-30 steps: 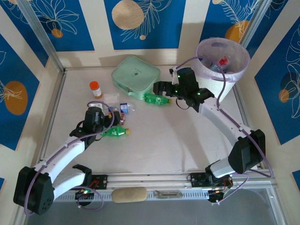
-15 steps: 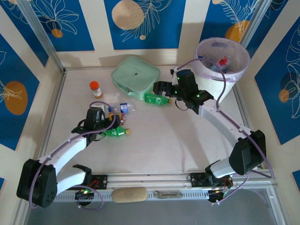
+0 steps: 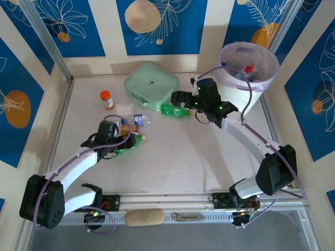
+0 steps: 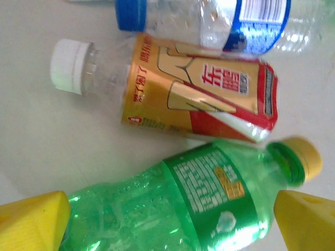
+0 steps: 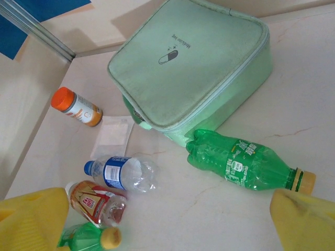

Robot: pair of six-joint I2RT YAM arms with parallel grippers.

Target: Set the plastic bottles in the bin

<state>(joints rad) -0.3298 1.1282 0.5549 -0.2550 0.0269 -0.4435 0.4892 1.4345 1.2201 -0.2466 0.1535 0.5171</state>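
My left gripper should turn in line with the green bottle, go down astride its green label (image 3: 134, 144) (image 4: 213, 191) and close, because the bottle lies slanted across the gap between my fingers.
A green bottle with a yellow cap (image 4: 172, 209) lies between the two yellow fingers of my left gripper (image 4: 172, 222), which stands open astride it. From above, this bottle (image 3: 131, 143) lies slanted under the left gripper (image 3: 120, 144). Just beyond it lie a clear bottle with an orange-red label (image 4: 193, 99) and a clear blue-labelled bottle (image 4: 235, 21). A second green bottle (image 5: 241, 164) rests against the pouch, beyond my open right gripper (image 5: 170, 225), which holds nothing. The white bin (image 3: 261, 83) with its lilac bag stands far right, behind the right arm, with bottles inside.
The mint-green zip pouch (image 3: 152, 84) lies at the back centre. Left of it are an orange-capped pill bottle (image 3: 107, 98) and a small flat white square packet (image 5: 112, 137). Metal rails edge the table on all sides.
My left gripper has moved down over the green yellow-capped bottle, and that bottle has swung from level to slanted, cap end farther away. The right arm has barely moved.
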